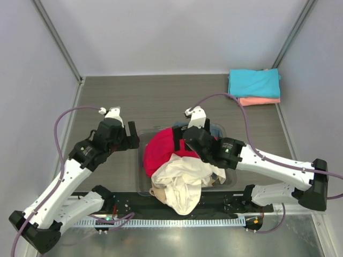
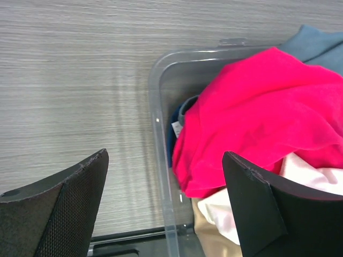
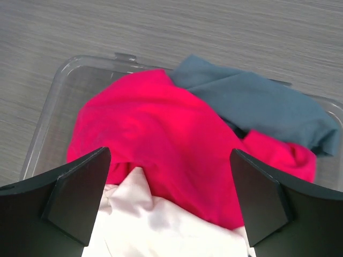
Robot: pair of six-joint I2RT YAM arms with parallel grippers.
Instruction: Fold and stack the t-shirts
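Note:
My right gripper is going to lower and shift to the left in the top view next, onto the crimson red shirt's broad part [image 1: 164,144] [image 3: 139,121], because it lies on top, uncovered.
A clear grey tub [image 1: 140,160] holds a heap of t-shirts. The crimson red shirt [image 1: 161,150] lies on top at the left, and the cream shirt [image 1: 182,187] spills over the near rim. A slate blue shirt [image 3: 257,101] lies at the tub's far right. The turquoise shirt [image 1: 254,83] sits folded on the salmon pink one [image 1: 260,100] at the far right corner. My left gripper [image 2: 165,158] hangs open above the tub's left rim [image 2: 158,107], beside the red shirt [image 2: 262,112]. My right gripper [image 3: 170,154] stands open over the red shirt [image 3: 161,123] and cream shirt [image 3: 155,225], holding nothing.
The tub stands at the near middle of the grey wood-grain table [image 1: 161,101], against the black base rail [image 1: 214,211]. A tan cloth [image 2: 214,238] shows under the cream one. White walls close in the left and right sides.

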